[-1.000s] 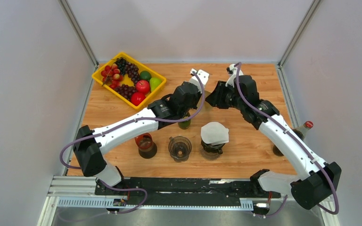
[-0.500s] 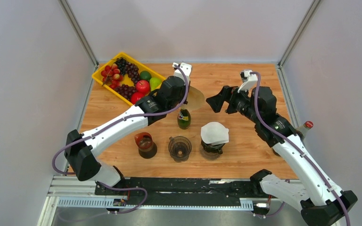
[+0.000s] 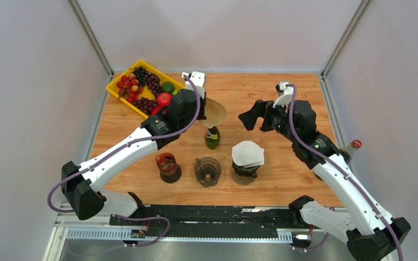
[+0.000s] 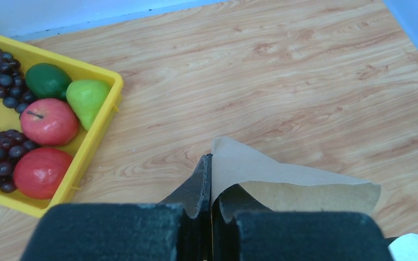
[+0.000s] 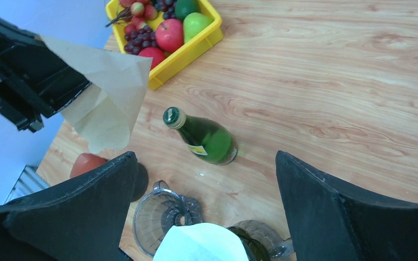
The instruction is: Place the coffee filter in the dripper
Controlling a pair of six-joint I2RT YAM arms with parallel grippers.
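My right gripper will next turn and lower back toward the base onto the clear dripper's rim [image 3: 216,180] opposite its handle, because my left gripper has shut on the filter.
A brown paper coffee filter [image 3: 215,113] hangs in the air behind the green bottle, pinched at its edge by my left gripper [image 3: 202,109], which is shut on it. In the left wrist view the jaws [image 4: 210,166] meet on the filter's folded edge [image 4: 283,182]. The right wrist view shows the filter [image 5: 109,103] hanging as an open cone. A clear glass dripper [image 3: 207,170] stands empty near the front edge, also in the right wrist view [image 5: 158,215]. My right gripper [image 3: 252,116] hovers wide open to the right, empty [image 5: 204,157].
A green bottle [image 3: 212,136] stands behind the clear dripper. A reddish dripper [image 3: 167,166] sits to its left, and a dark server topped with a white filter [image 3: 247,154] to its right. A yellow fruit tray [image 3: 129,105] is at the back left, a red-capped bottle [image 3: 351,148] at the right edge.
My right gripper has opened wide and drawn back to the right, away from the left one. The left arm has carried the brown filter leftward, toward the tray.
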